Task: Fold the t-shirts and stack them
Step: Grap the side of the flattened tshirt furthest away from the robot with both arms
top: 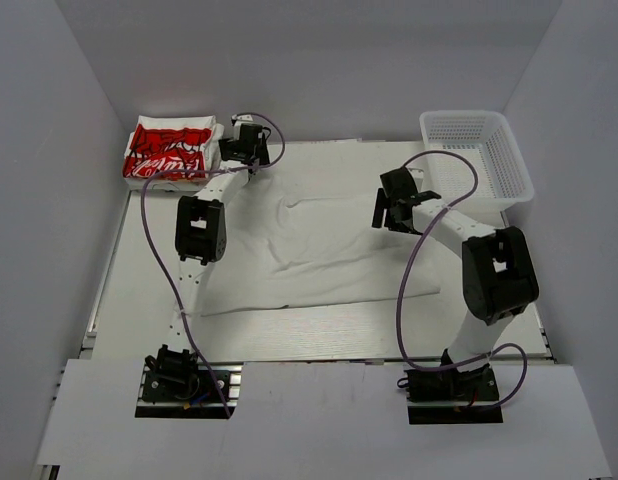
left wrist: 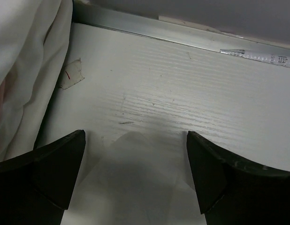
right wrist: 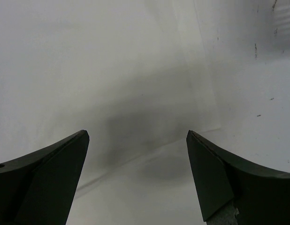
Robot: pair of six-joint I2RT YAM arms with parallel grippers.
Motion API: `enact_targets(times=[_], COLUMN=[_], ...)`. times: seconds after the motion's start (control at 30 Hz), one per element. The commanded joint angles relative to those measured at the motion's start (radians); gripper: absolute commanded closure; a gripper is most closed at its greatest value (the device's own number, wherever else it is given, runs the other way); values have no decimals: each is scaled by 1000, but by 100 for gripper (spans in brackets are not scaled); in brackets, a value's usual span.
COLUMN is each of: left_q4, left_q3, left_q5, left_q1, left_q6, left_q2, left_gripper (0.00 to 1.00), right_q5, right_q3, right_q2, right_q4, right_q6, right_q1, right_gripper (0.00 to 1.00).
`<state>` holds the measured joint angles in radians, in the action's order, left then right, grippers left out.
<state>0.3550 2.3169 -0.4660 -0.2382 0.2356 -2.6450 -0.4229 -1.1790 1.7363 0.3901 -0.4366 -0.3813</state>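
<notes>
I should move my left gripper down a little onto the white t-shirt's back corner next and close it, because that corner is below it, between its open fingers.
A plain white t-shirt lies spread and rumpled on the middle of the table. A folded stack of t-shirts with a red print sits at the back left corner. My left gripper hovers just right of that stack, near the back edge. In the left wrist view it is open over a corner of the white shirt, with the stack's white cloth to its left. My right gripper is over the white shirt's right side. In the right wrist view it is open and empty above the shirt's cloth.
A white mesh basket stands at the back right corner. A metal rail runs along the table's back edge, with a scrap of tape on the table near the stack. White walls close in the left, right and back.
</notes>
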Motion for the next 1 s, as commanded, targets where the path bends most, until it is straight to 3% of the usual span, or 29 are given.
enact_targets(times=[0.0,0.07,0.2,0.23,0.3,0.33,0.4,0.43,0.6,0.77,0.97], left_q4=[-37,-37,-60,-60,-60,-73,-99,-109,-160,-299,-355], left_q3=[22,13,-5,-5,-33,-48,-98,-109,-196,-379,-476], left_q5=[43,43,64,84,116,125,135,144,121,165,185], left_q1=[19,19,19,19,19,19,19,19,19,19,19], left_q6=[-12,-13,-35,-35,-62,-71,-71,-81,-91,-91,-91], left_q2=[-15,-24,-35,-35,-35,-20,11,11,80,242,335], left_gripper=[2,6,27,45,59,78,96,100,100,100,100], right_q5=[-42,-39,-30,-39,-65,-79,-114,-119,-151,-131,-140], right_q3=[-98,-120,-166,-169,-198,-206,-266,-290,-477,-550,-636], right_q2=[66,103,137,149,175,186,236,252,385,459,548], right_q4=[0,13,1,1,1,-8,-14,-7,44,16,85], right_q6=[-11,-22,-45,-48,-62,-68,-68,-74,-57,-97,-117], right_q1=[18,21,35,42,47,58,64,73,87,100,99], right_gripper=[10,10,10,10,10,10,10,10,10,10,11])
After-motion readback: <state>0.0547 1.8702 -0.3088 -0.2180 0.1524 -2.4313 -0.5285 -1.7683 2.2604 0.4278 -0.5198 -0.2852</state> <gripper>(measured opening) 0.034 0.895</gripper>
